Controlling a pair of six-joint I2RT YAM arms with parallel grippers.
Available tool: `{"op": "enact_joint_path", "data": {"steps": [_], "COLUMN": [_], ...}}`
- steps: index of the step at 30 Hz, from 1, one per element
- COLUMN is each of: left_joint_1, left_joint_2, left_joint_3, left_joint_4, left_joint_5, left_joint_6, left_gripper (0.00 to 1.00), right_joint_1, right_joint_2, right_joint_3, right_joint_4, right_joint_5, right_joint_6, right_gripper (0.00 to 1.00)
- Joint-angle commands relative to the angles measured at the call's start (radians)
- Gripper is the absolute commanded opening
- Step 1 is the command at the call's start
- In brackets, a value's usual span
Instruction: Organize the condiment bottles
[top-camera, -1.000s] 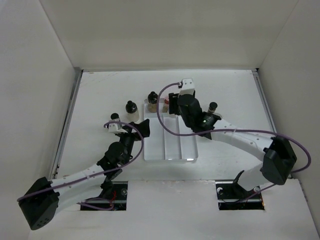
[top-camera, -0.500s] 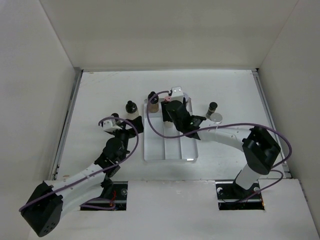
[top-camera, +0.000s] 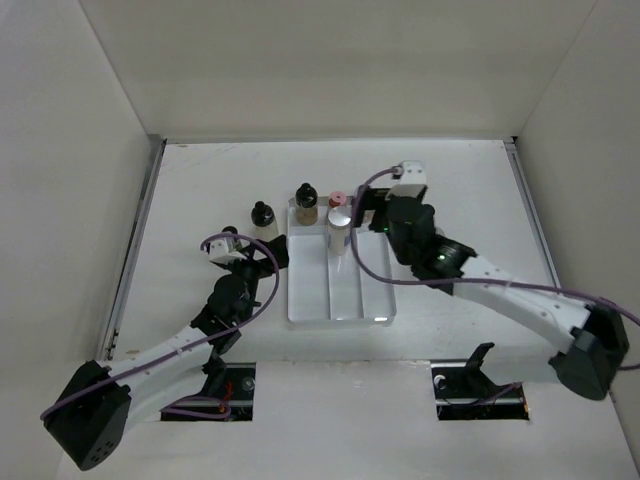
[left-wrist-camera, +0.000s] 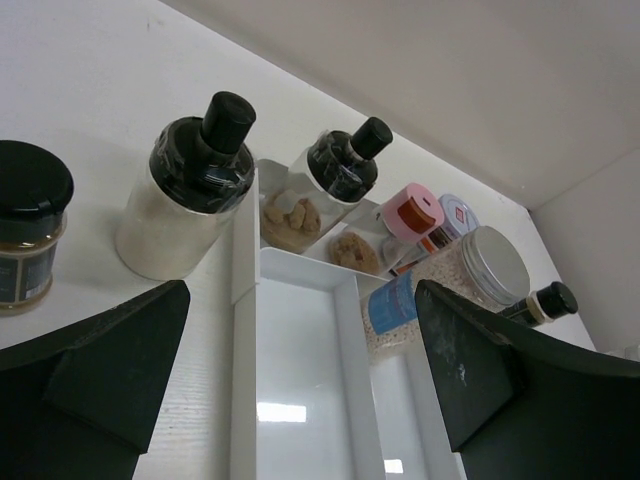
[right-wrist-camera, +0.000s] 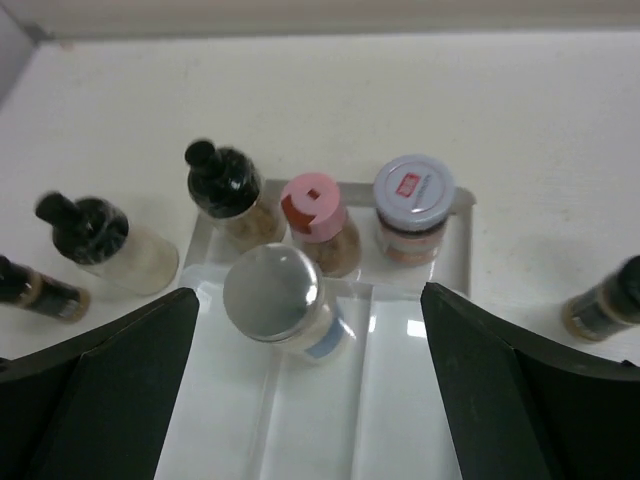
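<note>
My right gripper moves to the right in the top view, back and down beside the tray (top-camera: 312, 290) next, as the pale cylinder stands ungripped in its lane.
A tall pale cylinder with a silver lid (right-wrist-camera: 270, 292) (top-camera: 340, 224) stands in the middle lane of the white tray (top-camera: 312, 290), free of any grip. Behind it in the back row are a black-capped bottle (right-wrist-camera: 222, 182), a pink-capped one (right-wrist-camera: 312, 205) and a pale-lidded jar (right-wrist-camera: 413, 192). My right gripper (right-wrist-camera: 308, 300) (top-camera: 368, 215) hangs open above this group. Left of the tray stand a black-capped white bottle (left-wrist-camera: 185, 200) and a small black-lidded jar (left-wrist-camera: 30, 230). My left gripper (left-wrist-camera: 300, 300) (top-camera: 270, 255) is open and empty at the tray's left rim.
One more black-capped bottle (right-wrist-camera: 610, 300) stands on the table right of the tray, hidden under my right arm in the top view. The tray's long lanes (left-wrist-camera: 300, 390) hold nothing at their near ends. White walls close in the table on three sides.
My right gripper has opened and let go of the silver-lidded cylinder in the tray, then drawn back to the right. The left arm has barely moved.
</note>
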Motion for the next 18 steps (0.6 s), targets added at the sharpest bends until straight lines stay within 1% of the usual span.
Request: {"op": "enact_joint_path", "data": {"steps": [1,4,6,8,9,12,16,18], "left_joint_1": [-0.021,-0.022,-0.024,-0.026,-0.027,-0.033,-0.027,-0.024], "left_joint_2": [0.008,0.011,0.011,0.024,0.028,0.051,0.042,0.027], "left_joint_3": [-0.008,-0.011,-0.014,-0.014,-0.014,-0.009,-0.012,-0.019], "left_joint_4": [0.066,0.076,0.083,0.092,0.096,0.109,0.113,0.113], "left_joint_5": [0.017,0.017,0.017,0.017,0.017,0.021,0.032,0.032], "left_joint_6": [-0.001,-0.001,-0.001,-0.001,-0.002,-0.002,0.001,0.001], "left_gripper": [1.0,1.0,1.0,1.0,1.0,1.0,1.0,1.0], "right_joint_1": [-0.073,-0.149,-0.191,-0.232,-0.24,-0.246,-0.261,-0.29], "right_joint_2": [-0.187,-0.304,-0.347,-0.365,-0.365,-0.35,-0.297,-0.264], "right_joint_3": [-0.078,-0.175,-0.224,-0.257,-0.264,-0.278,-0.29,-0.289], "right_joint_4": [-0.049,-0.175,-0.259,-0.347,-0.361,-0.356,-0.281,-0.241], "right_joint_5": [0.111,0.224,0.271,0.23,0.2,0.111,0.076,0.053], "right_joint_6": [0.025,0.068,0.114,0.157,0.164,0.178,0.178,0.175], "right_gripper": [1.0,1.0,1.0,1.0,1.0,1.0,1.0,1.0]}}
